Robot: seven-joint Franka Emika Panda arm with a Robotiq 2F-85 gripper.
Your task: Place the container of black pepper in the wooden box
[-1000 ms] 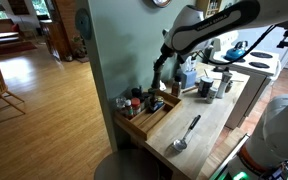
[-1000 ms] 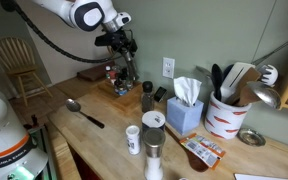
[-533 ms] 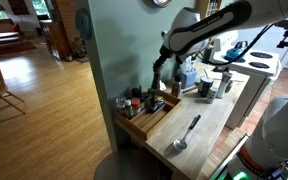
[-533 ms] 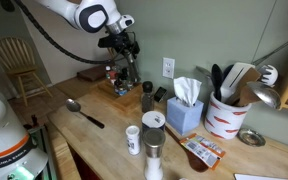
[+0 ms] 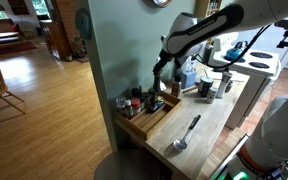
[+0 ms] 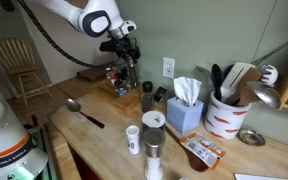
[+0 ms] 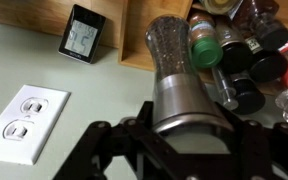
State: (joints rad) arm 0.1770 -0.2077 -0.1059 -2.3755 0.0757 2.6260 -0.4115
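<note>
I will lower my gripper closer to the side of the box next and let go of the grinder clear of the bottles, because the box's free slot (image 7: 137,36) beside the green-capped bottle is below my gripper.
The container of black pepper (image 7: 174,70) is a steel grinder with a clear lower end full of peppercorns. My gripper (image 7: 174,135) is shut around its steel body. In both exterior views the gripper (image 5: 156,78) (image 6: 124,62) holds it over the wooden box (image 5: 147,122) (image 6: 100,88) at the counter's wall end. The box's light-wood side (image 7: 134,35) shows behind the grinder in the wrist view. I cannot tell whether the grinder's base touches the box floor.
Several dark spice bottles (image 7: 239,60) (image 5: 132,101) stand in the box. A metal spoon (image 5: 187,132) (image 6: 84,112) lies on the counter. Another grey shaker (image 6: 147,97), a tissue box (image 6: 185,105), a utensil crock (image 6: 226,112), a wall outlet (image 7: 24,112) and a small clock (image 7: 82,33) are nearby.
The arm has shifted only slightly over the box, with the pepper container still in the gripper. Nothing else has moved.
</note>
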